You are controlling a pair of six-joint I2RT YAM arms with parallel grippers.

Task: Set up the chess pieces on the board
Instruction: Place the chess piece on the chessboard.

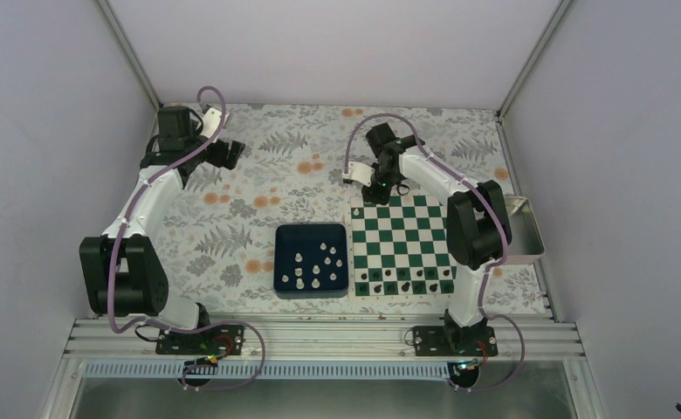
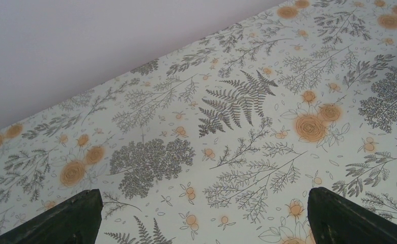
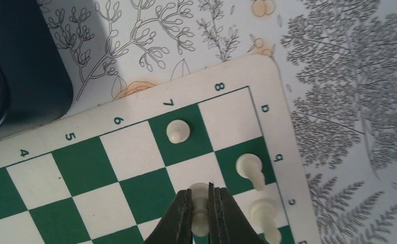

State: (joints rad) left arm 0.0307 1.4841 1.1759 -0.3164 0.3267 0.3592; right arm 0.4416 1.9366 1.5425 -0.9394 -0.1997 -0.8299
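Note:
The right gripper is just above the empty white square [image 1: 371, 212] [image 3: 193, 175] beside the standing pieces, so next it will go down to release the white pawn there.
The green and white board [image 1: 402, 229] lies right of centre; its far left corner shows in the right wrist view [image 3: 84, 168]. My right gripper [image 3: 201, 202] is shut on a white pawn [image 3: 200, 189] over a white square near that corner; I cannot tell if the pawn touches the board. It shows over the same corner in the top view [image 1: 374, 187]. Three white pieces stand close by [image 3: 178, 131], [image 3: 251, 170], [image 3: 265, 213]. Several white pieces [image 1: 315, 266] lie in the dark blue tray [image 1: 283, 236]. My left gripper [image 2: 204, 223] is open and empty over the floral cloth, far left [image 1: 225, 154].
Small black pieces [image 1: 404, 281] line the board's near rows. A shiny metal tray [image 1: 529, 229] sits just right of the board, partly behind the right arm. The blue tray's corner [image 3: 23, 66] is close to the board's edge in the right wrist view.

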